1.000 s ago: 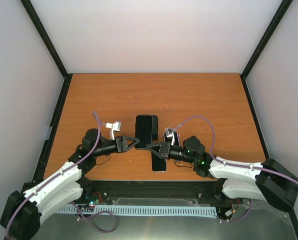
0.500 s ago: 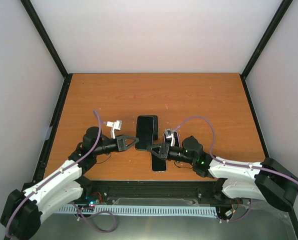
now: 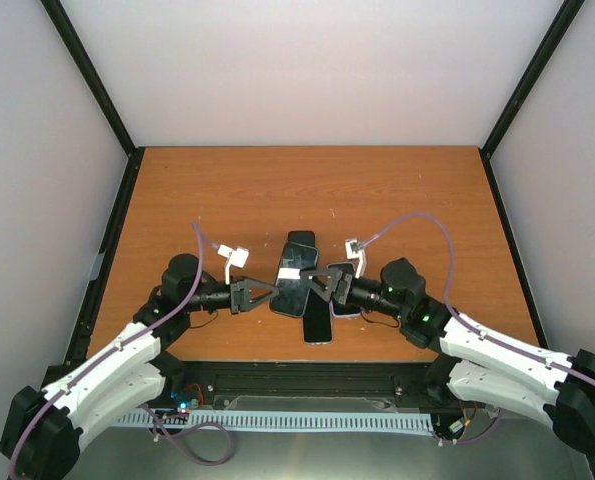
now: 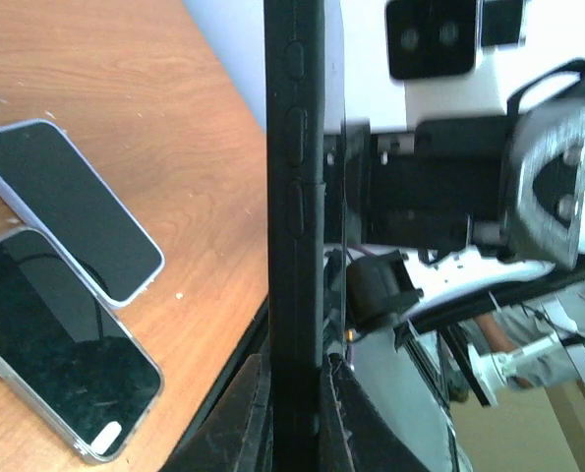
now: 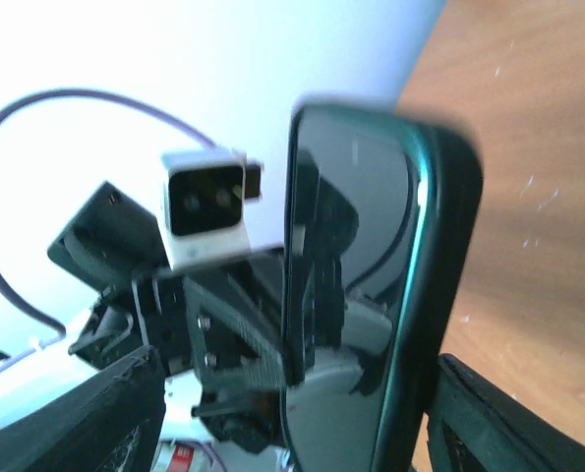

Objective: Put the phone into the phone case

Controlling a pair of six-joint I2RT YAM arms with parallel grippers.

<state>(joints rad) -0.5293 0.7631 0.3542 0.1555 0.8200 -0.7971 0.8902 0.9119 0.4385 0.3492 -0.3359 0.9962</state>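
The phone is already in the case point(image 3: 296, 268), so my left gripper will move down toward the left in the top view and release the case on the bare tabletop.
A black phone case point(image 3: 296, 268) with a dark-screened phone point(image 5: 346, 295) lying in it is held up off the table, tilted. My left gripper point(image 3: 268, 297) is shut on the case's lower end; in the left wrist view the case point(image 4: 297, 197) shows edge-on, rising from between the jaws of the left gripper point(image 4: 297, 393). My right gripper point(image 3: 323, 286) stands open just right of the case. In the right wrist view its fingers point(image 5: 95, 418) are spread wide on either side of the phone without touching it, and the case's black rim point(image 5: 444, 285) frames the screen.
Two other phones lie flat on the wooden table point(image 3: 227, 190) below the grippers: one dark-screened with a clear rim point(image 3: 318, 322) point(image 4: 61, 349), one with a pale lavender rim point(image 3: 345, 302) point(image 4: 71, 211). The table's near edge is close in front of both.
My left gripper shut on the case and lifted it into a tilt. My right gripper let go, opened wide and drew back slightly to the right.
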